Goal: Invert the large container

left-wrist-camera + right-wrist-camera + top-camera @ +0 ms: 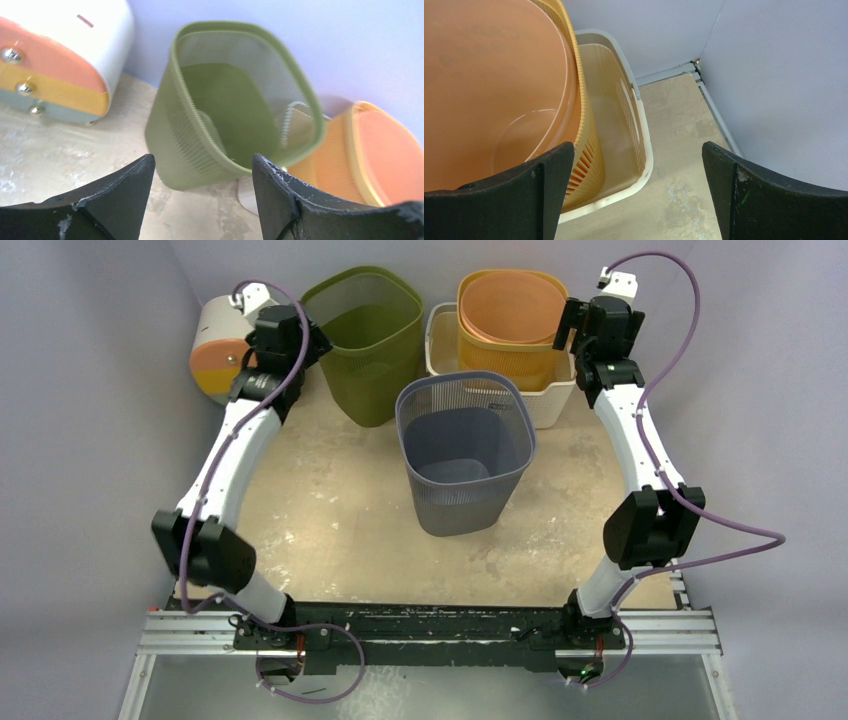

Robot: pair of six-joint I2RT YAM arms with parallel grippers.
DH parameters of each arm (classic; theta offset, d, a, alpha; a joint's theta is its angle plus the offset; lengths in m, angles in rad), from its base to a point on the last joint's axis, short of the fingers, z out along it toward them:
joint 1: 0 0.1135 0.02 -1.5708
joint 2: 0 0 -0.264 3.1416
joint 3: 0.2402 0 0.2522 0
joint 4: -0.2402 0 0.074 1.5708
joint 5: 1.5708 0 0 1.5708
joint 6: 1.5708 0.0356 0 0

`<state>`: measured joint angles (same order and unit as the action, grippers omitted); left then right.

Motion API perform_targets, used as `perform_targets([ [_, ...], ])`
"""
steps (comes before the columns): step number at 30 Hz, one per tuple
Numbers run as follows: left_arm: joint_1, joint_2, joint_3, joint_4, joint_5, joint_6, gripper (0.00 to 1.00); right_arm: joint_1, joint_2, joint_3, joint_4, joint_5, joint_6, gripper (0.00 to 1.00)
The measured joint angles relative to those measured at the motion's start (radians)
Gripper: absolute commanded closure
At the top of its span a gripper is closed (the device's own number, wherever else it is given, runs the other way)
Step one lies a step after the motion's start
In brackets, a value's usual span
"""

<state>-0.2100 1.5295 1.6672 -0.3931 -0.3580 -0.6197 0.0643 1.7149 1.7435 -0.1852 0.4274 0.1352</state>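
Note:
The grey bin stands with its opening up, so my left gripper should next swing across it, to the right in the top view, onto the bin's rim farthest from the drawers.
A grey mesh bin stands upright, mouth up, in the middle of the table. A green mesh bin stands upright at the back left and in the middle of the left wrist view. An orange bin sits upright inside a cream basket at the back right. My left gripper is open and empty just left of the green bin's rim. My right gripper is open and empty beside the orange bin's right edge, above the cream basket's corner.
A small white drawer unit with orange and yellow fronts lies at the back left, next to my left wrist. Purple-grey walls close in the back and both sides. The orange bin shows right of the green one.

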Motion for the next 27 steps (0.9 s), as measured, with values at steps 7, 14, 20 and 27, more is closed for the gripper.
perform_targets([
  [7,-0.039,-0.106,0.000,0.028,0.236,0.137,0.34,0.000,0.067,0.110,-0.042,-0.028,0.050,0.00],
  [14,-0.387,0.081,0.280,-0.135,0.427,0.375,0.37,0.000,0.079,0.112,-0.073,-0.049,0.083,0.00],
  [20,-0.558,0.189,0.393,-0.156,0.580,0.406,0.37,0.000,0.080,0.146,-0.099,-0.044,0.092,0.00],
  [27,-0.687,0.259,0.461,-0.204,0.616,0.443,0.36,0.000,0.077,0.140,-0.100,-0.044,0.108,0.00],
])
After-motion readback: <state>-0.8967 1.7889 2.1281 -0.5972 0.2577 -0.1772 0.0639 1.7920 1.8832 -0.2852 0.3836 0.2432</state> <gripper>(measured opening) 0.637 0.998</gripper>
